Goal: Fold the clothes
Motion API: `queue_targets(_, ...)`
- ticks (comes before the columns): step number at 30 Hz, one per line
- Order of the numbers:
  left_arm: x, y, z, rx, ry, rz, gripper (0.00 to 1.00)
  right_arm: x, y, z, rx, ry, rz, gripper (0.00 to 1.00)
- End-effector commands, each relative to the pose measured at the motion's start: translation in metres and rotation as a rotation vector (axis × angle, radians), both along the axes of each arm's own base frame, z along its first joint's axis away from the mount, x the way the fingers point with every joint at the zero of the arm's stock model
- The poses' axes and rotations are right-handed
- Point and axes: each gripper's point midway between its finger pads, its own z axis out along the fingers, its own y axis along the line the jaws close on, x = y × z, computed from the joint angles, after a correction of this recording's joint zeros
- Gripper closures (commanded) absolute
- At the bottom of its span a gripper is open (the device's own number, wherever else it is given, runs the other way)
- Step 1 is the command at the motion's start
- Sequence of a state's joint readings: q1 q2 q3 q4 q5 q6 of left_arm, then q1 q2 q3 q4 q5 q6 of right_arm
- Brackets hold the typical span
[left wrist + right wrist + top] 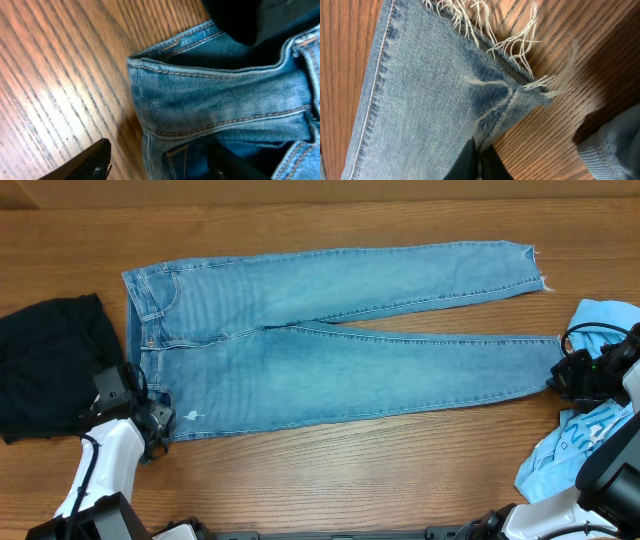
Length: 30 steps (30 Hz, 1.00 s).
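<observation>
My right gripper lifts the end of the near leg next and carries it outward to where the far leg's frayed end (524, 266) lies flat. Then it will release the end from above the table, letting it drop onto the far leg.
Light blue jeans (330, 350) lie flat across the wooden table, waistband to the left, both legs running right. My left gripper (152, 416) is at the near corner of the waistband; in the left wrist view its fingers (162, 167) are open and straddle the waistband edge (210, 105). My right gripper (558, 376) is at the end of the near leg; in the right wrist view it (480, 162) is shut on the edge of the frayed hem (485, 85).
A black garment (50, 365) lies at the left edge, and shows at the top of the left wrist view (240, 20). A light blue garment (585, 445) lies crumpled at the right, under the right arm. Bare wood table (350, 470) runs along the front.
</observation>
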<state>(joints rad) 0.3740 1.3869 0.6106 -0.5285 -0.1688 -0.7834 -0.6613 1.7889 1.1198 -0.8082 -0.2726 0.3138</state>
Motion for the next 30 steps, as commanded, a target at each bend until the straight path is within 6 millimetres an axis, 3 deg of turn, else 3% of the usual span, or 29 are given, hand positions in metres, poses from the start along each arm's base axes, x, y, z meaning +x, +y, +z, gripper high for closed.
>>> queue_targets(1,-0.007,-0.004,-0.013,-0.018,0.011,0.001,0.36,0.004,-0.009,0.008,-0.035,-0.016,-0.006,0.96)
queue_targets(2,-0.007,-0.005,-0.017,-0.025,0.012,-0.002,0.39,0.004,-0.009,0.008,-0.035,-0.016,-0.007,0.96)
queue_targets(3,-0.005,-0.007,-0.021,-0.037,0.015,-0.030,0.51,0.004,-0.009,0.008,-0.035,-0.015,-0.006,0.96)
queue_targets(4,-0.001,-0.010,-0.023,-0.047,0.010,-0.080,0.82,0.003,-0.009,0.008,-0.034,-0.013,-0.006,0.96)
queue_targets(5,0.002,-0.010,-0.023,-0.044,0.006,-0.117,0.96,0.003,-0.009,0.008,-0.033,-0.013,-0.006,0.96)
queue_targets(9,0.007,-0.014,-0.008,-0.056,0.031,-0.228,0.96,0.000,-0.006,0.009,-0.023,-0.004,-0.008,0.96)
queue_targets(12,0.028,-0.019,0.036,-0.076,-0.046,-0.304,0.96,0.005,-0.009,0.038,-0.068,-0.077,-0.010,0.96)
queue_targets(15,0.040,-0.017,0.093,-0.017,-0.140,-0.359,0.96,0.009,-0.012,0.083,-0.150,-0.181,-0.010,0.96)
queue_targets(16,0.040,-0.017,0.121,0.017,-0.193,-0.363,0.96,0.009,-0.011,0.095,-0.168,-0.204,-0.011,0.96)
queue_targets(19,0.030,-0.021,0.170,0.088,-0.303,-0.365,0.96,0.006,-0.010,0.122,-0.200,-0.240,-0.012,0.96)
queue_targets(21,0.019,-0.022,0.190,0.123,-0.348,-0.359,0.96,0.004,-0.010,0.135,-0.210,-0.253,-0.014,0.96)
queue_targets(26,-0.009,-0.021,0.207,0.158,-0.384,-0.313,0.96,-0.010,-0.018,0.167,-0.211,-0.263,-0.059,0.96)
queue_targets(28,-0.008,-0.015,0.210,0.173,-0.398,-0.291,0.96,-0.008,-0.016,0.181,-0.230,-0.288,-0.050,0.96)
queue_targets(30,0.006,-0.007,0.220,0.207,-0.450,-0.287,0.96,0.002,-0.006,0.191,-0.241,-0.314,-0.009,0.96)
